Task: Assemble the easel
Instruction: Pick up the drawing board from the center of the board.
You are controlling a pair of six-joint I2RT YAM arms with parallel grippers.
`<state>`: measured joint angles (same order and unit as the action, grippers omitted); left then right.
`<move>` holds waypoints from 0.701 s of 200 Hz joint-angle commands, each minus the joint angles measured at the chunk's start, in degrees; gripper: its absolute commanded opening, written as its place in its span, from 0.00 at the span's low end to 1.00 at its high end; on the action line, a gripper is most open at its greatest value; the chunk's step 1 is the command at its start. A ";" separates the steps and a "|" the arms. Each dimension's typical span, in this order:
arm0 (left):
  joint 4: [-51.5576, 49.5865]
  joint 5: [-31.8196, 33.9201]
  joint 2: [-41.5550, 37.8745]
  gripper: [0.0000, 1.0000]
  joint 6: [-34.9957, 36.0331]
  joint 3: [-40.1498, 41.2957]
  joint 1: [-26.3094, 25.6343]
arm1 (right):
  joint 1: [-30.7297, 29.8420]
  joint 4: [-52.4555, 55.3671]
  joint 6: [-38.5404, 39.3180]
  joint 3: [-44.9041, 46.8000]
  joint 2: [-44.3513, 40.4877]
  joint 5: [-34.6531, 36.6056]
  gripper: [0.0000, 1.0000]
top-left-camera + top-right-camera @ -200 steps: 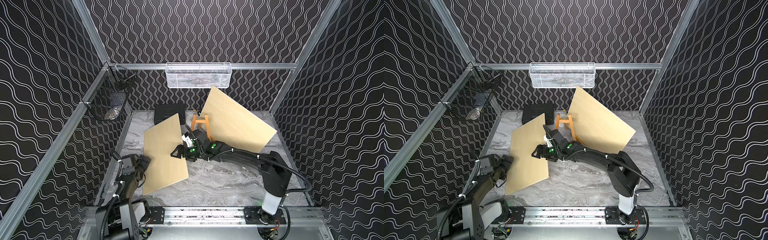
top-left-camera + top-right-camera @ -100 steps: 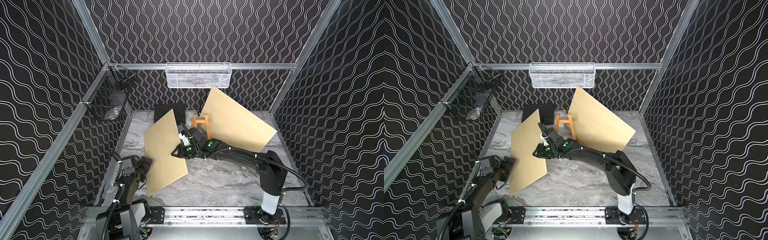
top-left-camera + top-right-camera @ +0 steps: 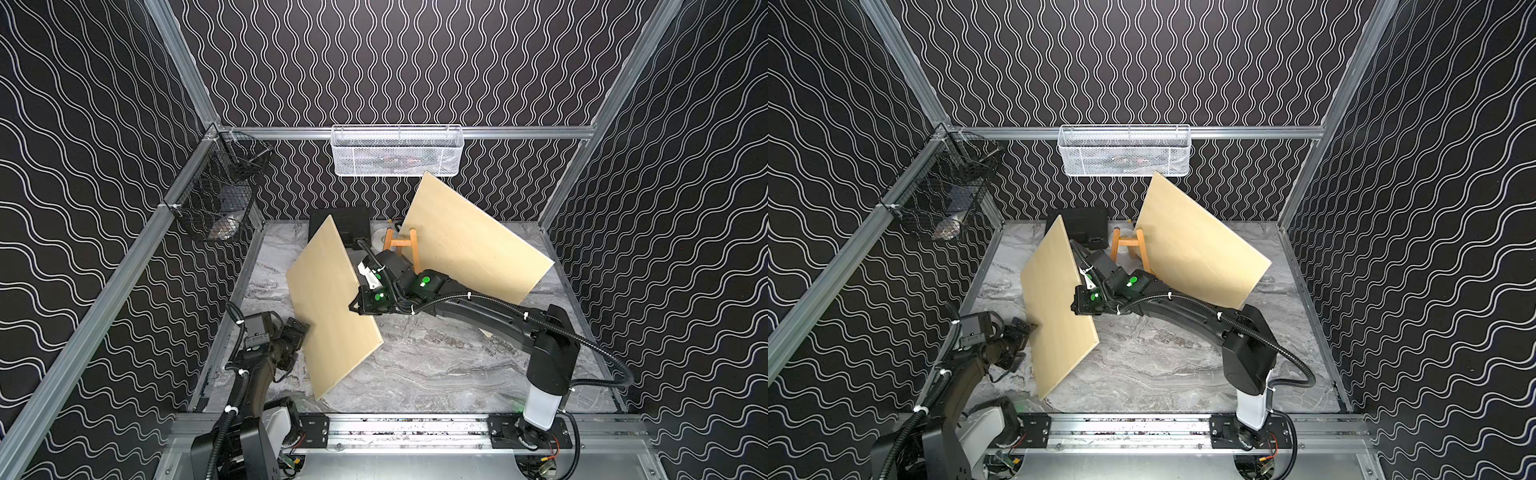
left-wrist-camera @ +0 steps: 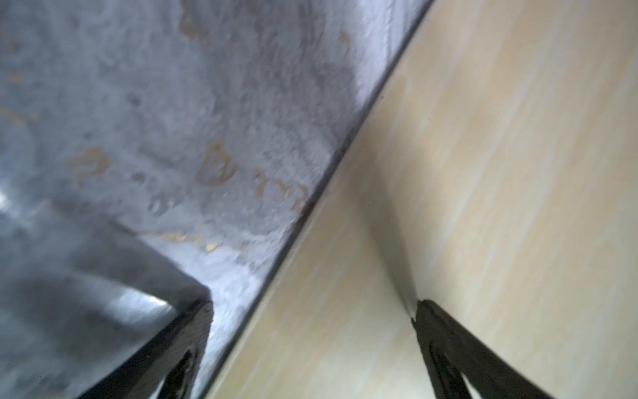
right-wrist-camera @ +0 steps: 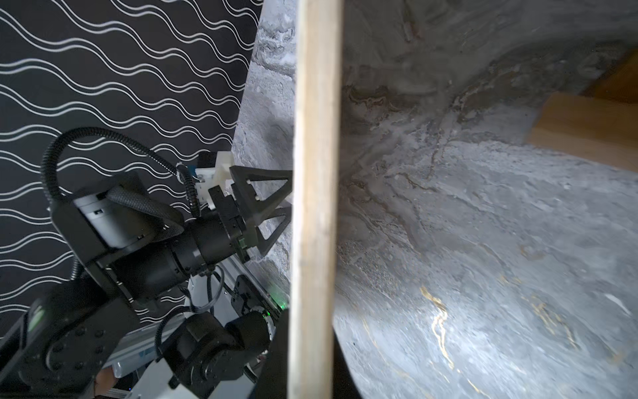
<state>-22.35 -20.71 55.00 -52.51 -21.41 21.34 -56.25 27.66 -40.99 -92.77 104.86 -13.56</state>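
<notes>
Next, my right gripper swings over the marble before the orange easel frame, turns the board parallel to the larger one and releases it, since that marble is bare.
A pale wooden board (image 3: 328, 303) (image 3: 1054, 303) stands steeply tilted at centre left, its lowest corner near the front of the table. My right gripper (image 3: 353, 305) (image 3: 1073, 305) is shut on the board's right edge; in the right wrist view that edge (image 5: 314, 138) runs straight out from between the jaws (image 5: 310, 362). My left gripper (image 3: 301, 328) (image 3: 1023, 326) (image 5: 272, 203) is open at the board's left edge. In the left wrist view one fingertip (image 4: 435, 331) touches the board face (image 4: 483, 172). An orange easel frame (image 3: 401, 243) (image 3: 1127, 245) stands at the back with a larger board (image 3: 469, 245) leaning on it.
A black case (image 3: 345, 220) lies at the back behind the tilted board. A white mesh basket (image 3: 397, 151) hangs on the back rail and a black wire basket (image 3: 224, 195) on the left rail. The grey marble tabletop (image 3: 436, 365) is bare in front of the right arm.
The right gripper has closed on the board's right edge and tipped the board up much steeper. The left gripper has stayed open at the board's left edge.
</notes>
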 commanded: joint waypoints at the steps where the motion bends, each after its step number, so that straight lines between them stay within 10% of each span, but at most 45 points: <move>1: -7.70 1.05 -1.17 0.98 1.51 -1.86 -0.07 | 0.00 -0.73 5.26 -2.03 -2.13 2.38 0.02; 140: -8.02 2.65 -4.31 0.99 16.55 -15.80 -4.55 | 0.09 28.33 24.21 -11.47 -11.89 7.00 0.00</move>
<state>-31.35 -18.55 50.85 -40.16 -36.45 17.43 -56.21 55.83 -21.65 -102.08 94.50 -6.81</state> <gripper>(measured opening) 0.982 0.099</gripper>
